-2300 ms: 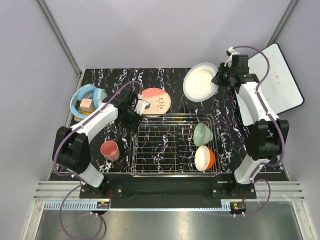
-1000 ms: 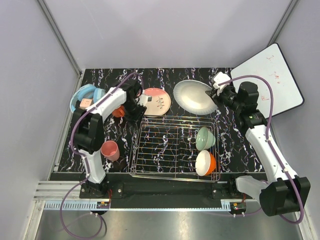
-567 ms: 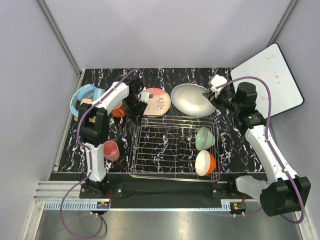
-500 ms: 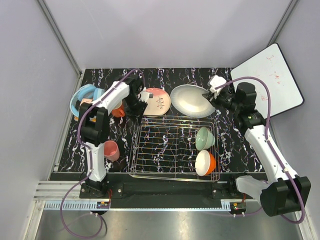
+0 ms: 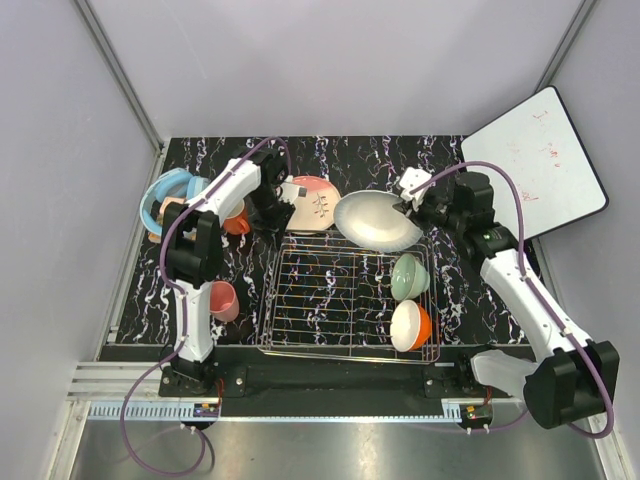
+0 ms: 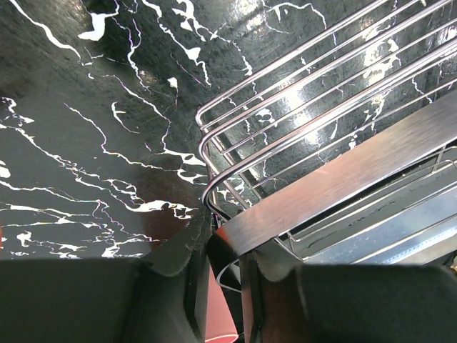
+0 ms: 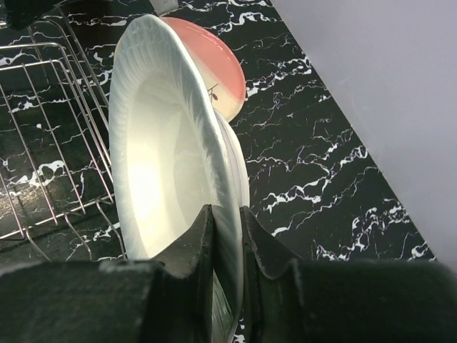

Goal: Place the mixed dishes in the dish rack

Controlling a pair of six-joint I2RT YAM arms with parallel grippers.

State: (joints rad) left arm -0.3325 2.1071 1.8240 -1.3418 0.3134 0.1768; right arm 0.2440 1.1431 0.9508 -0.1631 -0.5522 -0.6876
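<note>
My right gripper holds the white plate and should next move back and down, tilt the plate upright into the rack's back row [image 5: 384, 255] and release it, because the bowls leave that row free.
My right gripper [image 5: 406, 203] [image 7: 227, 221] is shut on the rim of the white plate [image 5: 376, 221] [image 7: 164, 150]. It holds the plate tilted on edge over the back edge of the dish rack [image 5: 350, 300] [image 7: 50, 128]. The salmon-pink plate [image 5: 312, 198] [image 7: 207, 64] lies behind the rack. My left gripper [image 5: 275, 212] [image 6: 225, 250] is at the rack's back left corner, its jaws nearly closed with the metal frame between them. The pale green bowl [image 5: 406, 274] and the white-and-orange bowl [image 5: 410, 324] stand in the rack's right side. The pink cup [image 5: 220, 300] stands left of the rack. The orange-red mug [image 5: 237, 223] is partly hidden by the left arm.
A light blue tub [image 5: 168, 196] sits at the far left edge. The white board [image 5: 535, 145] leans at the back right. The rack's back left corner [image 6: 211, 161] is between my left fingers. Grey walls close in the table.
The right arm has carried the white plate from the back right toward the left and nearer, over the rack's back edge. The left arm has swung back beside the salmon-pink plate, and the mug now shows.
</note>
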